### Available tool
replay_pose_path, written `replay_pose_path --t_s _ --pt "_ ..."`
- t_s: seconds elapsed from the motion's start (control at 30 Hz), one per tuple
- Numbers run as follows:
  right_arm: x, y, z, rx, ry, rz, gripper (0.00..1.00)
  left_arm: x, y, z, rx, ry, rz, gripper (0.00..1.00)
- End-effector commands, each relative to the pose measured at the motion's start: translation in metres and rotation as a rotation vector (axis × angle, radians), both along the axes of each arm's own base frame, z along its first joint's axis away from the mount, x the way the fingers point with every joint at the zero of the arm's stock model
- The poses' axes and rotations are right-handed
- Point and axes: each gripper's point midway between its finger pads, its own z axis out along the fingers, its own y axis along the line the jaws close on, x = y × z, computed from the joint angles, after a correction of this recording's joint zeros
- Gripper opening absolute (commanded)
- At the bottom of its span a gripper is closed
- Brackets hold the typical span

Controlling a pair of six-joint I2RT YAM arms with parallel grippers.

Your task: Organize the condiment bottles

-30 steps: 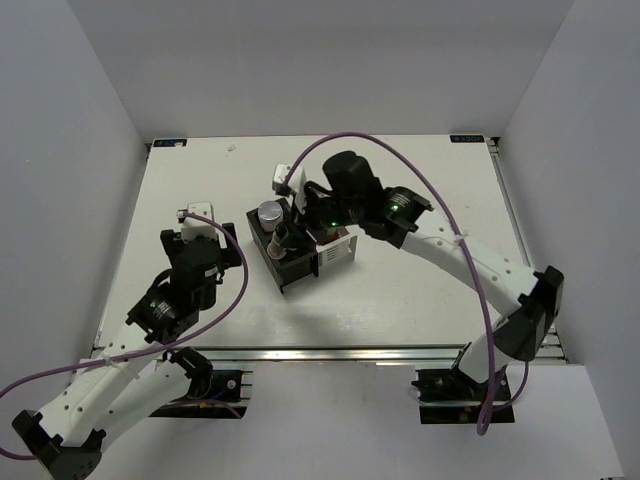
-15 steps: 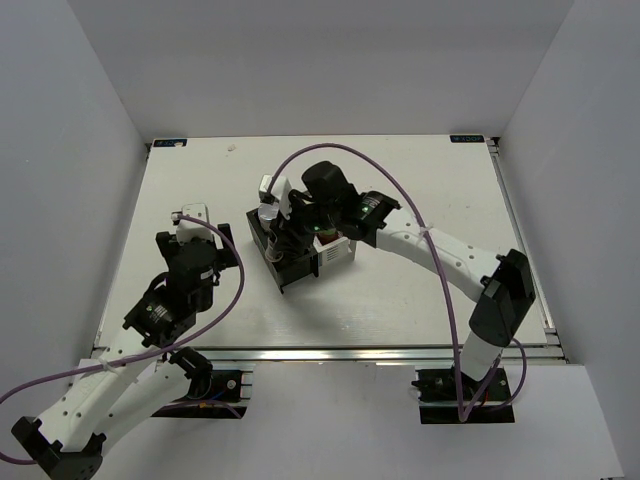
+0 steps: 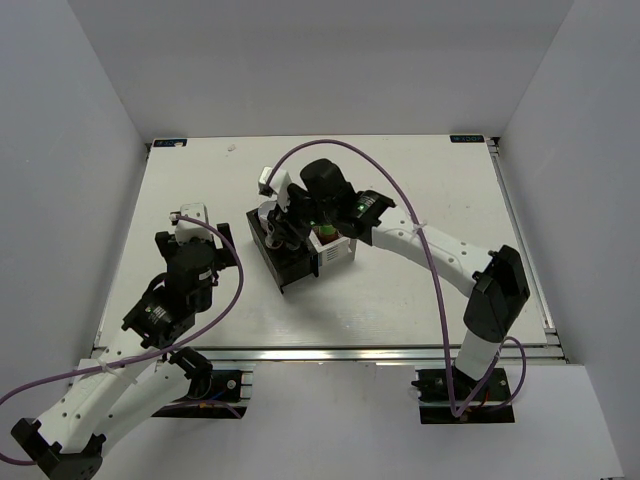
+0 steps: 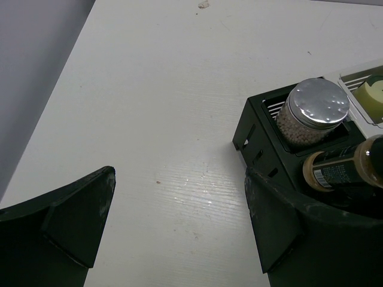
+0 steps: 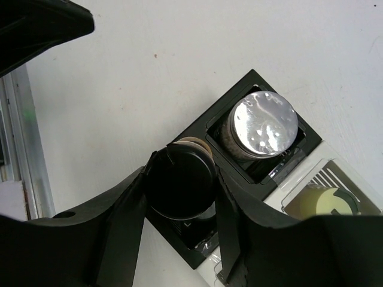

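The black-lidded spice jar (image 5: 181, 182) is still hanging tilted above the rack's front black section (image 5: 192, 232), so my right gripper will next go down into that section and let go of the jar there.
A black-lidded spice jar (image 5: 181, 182) sits between the fingers of my right gripper (image 5: 179, 200), which is shut on it. The jar hangs tilted over the front black compartment of the rack (image 5: 197, 258). From the left wrist it shows as a dark jar (image 4: 344, 167) beside the silver-lidded jar (image 4: 316, 110). That silver-lidded jar (image 5: 263, 124) stands in the rear black compartment. A yellow cap (image 5: 323, 200) shows in the white half. My left gripper (image 4: 179, 221) is open over bare table, left of the rack. From above, the right gripper (image 3: 283, 232) covers the rack (image 3: 300, 272).
The rack's white half (image 3: 342, 255) holds the red-green bottle (image 3: 327, 238). The left gripper (image 3: 197, 235) sits a short way left of the rack. Grey walls close in both sides, and a metal rail (image 3: 330, 352) runs along the near table edge.
The right arm has swung left over the rack's black half, its elbow drawn in. The left arm has hardly moved and stays open.
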Motion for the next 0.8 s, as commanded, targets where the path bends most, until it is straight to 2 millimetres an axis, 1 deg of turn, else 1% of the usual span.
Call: replay_pose_path --t_s 0.0,0.07,0.1,0.13,0.17,0.23,0.3,0.4,0.57,0.67,0.77 --pt "0.015 0.001 0.016 0.056 -0.035 -0.034 0.00 0.000 0.000 0.002 -0.013 -0.012 0.001 0.98" --pt "0.016 -0.003 0.013 0.055 -0.018 -0.037 0.00 0.000 0.000 0.002 -0.013 -0.012 0.001 0.98" --pt "0.016 -0.006 0.007 0.046 -0.009 -0.039 0.00 0.001 0.000 0.001 -0.010 -0.010 0.001 0.98" --pt "0.015 -0.008 0.007 0.047 -0.008 -0.039 0.00 0.001 0.000 0.001 -0.012 -0.011 0.000 0.98" --pt "0.015 -0.010 0.002 0.041 -0.002 -0.042 0.00 0.001 0.000 0.001 -0.012 -0.011 0.001 0.98" --pt "0.017 -0.014 0.000 0.045 0.007 -0.045 0.00 0.001 0.000 0.001 -0.011 -0.008 0.000 0.98" --pt "0.018 -0.016 -0.005 0.040 0.018 -0.048 0.00 0.001 0.000 0.001 -0.012 -0.009 0.000 0.98" --pt "0.018 -0.016 -0.007 0.037 0.024 -0.049 0.00 0.001 0.000 0.001 -0.012 -0.009 0.001 0.98" --pt "0.018 -0.015 -0.006 0.044 0.035 -0.051 0.00 0.001 0.001 0.002 -0.013 -0.012 0.001 0.98" --pt "0.013 -0.011 0.001 0.081 0.062 -0.038 0.00 0.001 0.001 0.001 -0.013 -0.012 0.001 0.98" --pt "0.012 -0.007 0.006 0.094 0.069 -0.029 0.00 0.001 0.001 0.002 -0.014 -0.013 0.004 0.98"
